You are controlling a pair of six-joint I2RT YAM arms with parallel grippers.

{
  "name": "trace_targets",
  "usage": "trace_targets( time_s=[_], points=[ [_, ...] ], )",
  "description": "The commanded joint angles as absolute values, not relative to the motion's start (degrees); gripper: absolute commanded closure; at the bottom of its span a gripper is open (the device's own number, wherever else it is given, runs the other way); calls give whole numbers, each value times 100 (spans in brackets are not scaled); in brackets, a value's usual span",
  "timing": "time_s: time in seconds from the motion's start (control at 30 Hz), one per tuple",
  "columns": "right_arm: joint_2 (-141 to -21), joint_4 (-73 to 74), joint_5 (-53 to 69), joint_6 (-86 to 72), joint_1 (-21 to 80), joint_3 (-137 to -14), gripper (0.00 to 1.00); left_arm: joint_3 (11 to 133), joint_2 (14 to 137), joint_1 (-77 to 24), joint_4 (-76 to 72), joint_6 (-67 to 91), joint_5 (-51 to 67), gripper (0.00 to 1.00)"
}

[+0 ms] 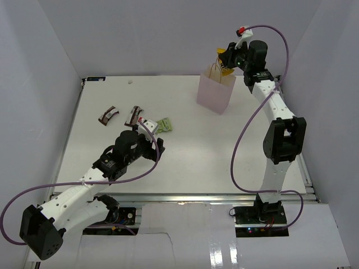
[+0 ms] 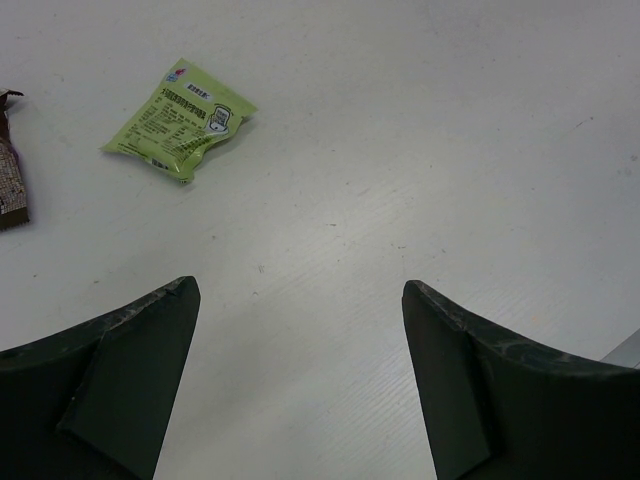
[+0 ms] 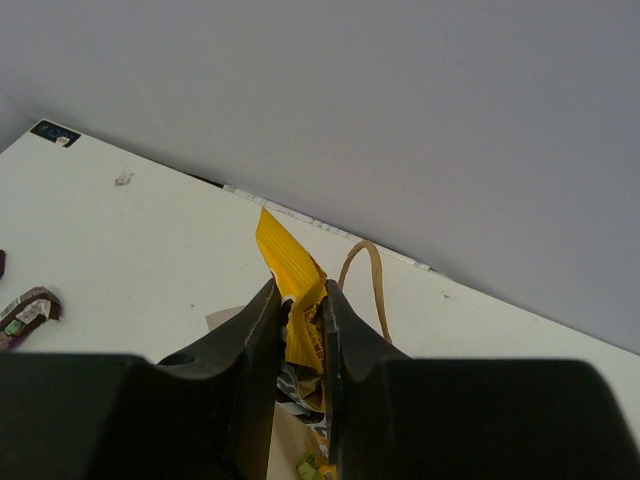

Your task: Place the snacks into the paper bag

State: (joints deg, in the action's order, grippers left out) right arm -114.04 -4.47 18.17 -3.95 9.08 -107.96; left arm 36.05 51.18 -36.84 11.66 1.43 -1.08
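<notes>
I will next lower my left gripper's open fingers outward onto the pouch's near side to close, because the green pouch [image 1: 163,125] is outward of and below my left gripper.
The pale pink paper bag [image 1: 213,92] stands upright at the back of the table. Just above its mouth, my right gripper [image 1: 227,59] is shut on a bright yellow snack packet [image 3: 285,260]. The bag's tan cord handle [image 3: 375,290] loops beside the fingers, and other wrapped snacks [image 3: 315,465] show down inside the bag. On the left of the table lie two dark brown bars [image 1: 108,115] [image 1: 133,116] and a light green pouch [image 1: 163,125]. My left gripper [image 2: 300,288] hovers open over bare table, short of the green pouch [image 2: 180,120], with nothing between its fingers.
White walls enclose the table on three sides. A brown bar [image 2: 10,180] lies at the left edge of the left wrist view. A small speck [image 1: 130,82] sits near the back wall. The arm bases and cables run along the near edge.
</notes>
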Motion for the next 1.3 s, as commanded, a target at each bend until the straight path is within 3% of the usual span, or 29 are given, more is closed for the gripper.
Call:
trace_targets(
  time_s=[0.0, 0.1, 0.2, 0.4, 0.53, 0.67, 0.8, 0.9, 1.07, 1.27],
  points=[
    [-11215, -844, 1872, -571, 888, -10662, 71, 3691, 5045, -3656, 1151, 105, -114, 7],
    [-11084, -844, 1872, -492, 888, -10503, 53, 3683, 5045, -3647, 1125, 132, -97, 7],
    [-10811, -835, 1925, -448, 844, -10319, 43, 3674, 5045, -3586, 1090, 228, -44, 5],
    [-9696, -748, 2336, -378, 432, -9346, 33, 3700, 5185, -3445, 1037, 500, -9, 4],
    [-8729, -28, 3504, 235, -305, -8404, 24, 3788, 5501, -3121, 888, 1131, 385, 2],
    [-7763, 2276, 4928, 2052, -352, -7534, 13, 4191, 6378, -2463, 895, 1546, 975, 2],
    [-7156, 3681, 5010, 3339, 359, -6717, 10, 5184, 7705, -2391, 1353, 1539, 642, 2],
    [-6497, 3446, 4922, 3594, 887, -5750, 8, 5808, 8559, -2452, 1397, 673, 563, 4],
    [-5802, 3323, 5686, 4744, 949, -4696, 4, 6091, 9367, -2715, 1187, -1184, 115, 4],
    [-5651, 3208, 5660, 4975, 923, -4342, 4, 6363, 10071, -2786, 976, -2355, -491, 4]
  ],
)
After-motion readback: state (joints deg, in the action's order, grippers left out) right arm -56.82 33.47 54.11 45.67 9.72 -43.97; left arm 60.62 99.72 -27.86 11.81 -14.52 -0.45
